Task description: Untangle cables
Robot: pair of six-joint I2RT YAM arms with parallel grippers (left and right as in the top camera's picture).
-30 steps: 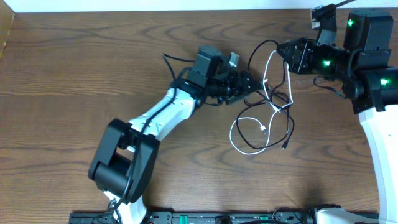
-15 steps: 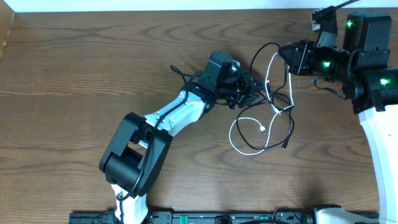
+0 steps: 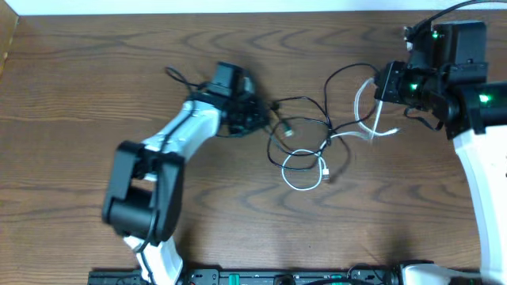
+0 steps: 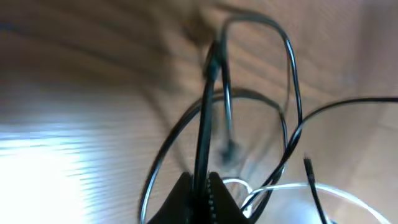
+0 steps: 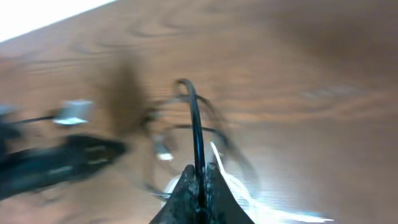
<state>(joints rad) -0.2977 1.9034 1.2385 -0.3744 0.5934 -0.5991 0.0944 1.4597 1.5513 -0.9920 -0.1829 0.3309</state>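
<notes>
Next, my right gripper moves away from the tangle, toward the right in the overhead view, and then opens.
The cables lie stretched across the table's middle as one loose tangle. Black cords (image 3: 305, 101) run between both arms, and a white cord (image 3: 326, 172) loops below them. My left gripper (image 3: 263, 119) points right at the tangle's left end. In the left wrist view the left gripper (image 4: 200, 190) is shut on a black cord (image 4: 205, 118) that rises straight out of it. My right gripper (image 3: 375, 85) holds the tangle's right end. The right wrist view shows the right gripper (image 5: 200, 182) shut on another black cord (image 5: 196, 124), with the white cord (image 5: 231, 182) blurred beside it.
Bare brown wooden table (image 3: 95, 47) surrounds the tangle. The left arm's white link (image 3: 178, 134) slants from the front left, and the right arm's base (image 3: 475, 103) stands at the front edge, right of centre. The left arm shows as a dark blur (image 5: 56, 163) in the right wrist view.
The left gripper has shut on a black cord and swung left with it. The right gripper drew right. The tangle has been pulled out wider between them.
</notes>
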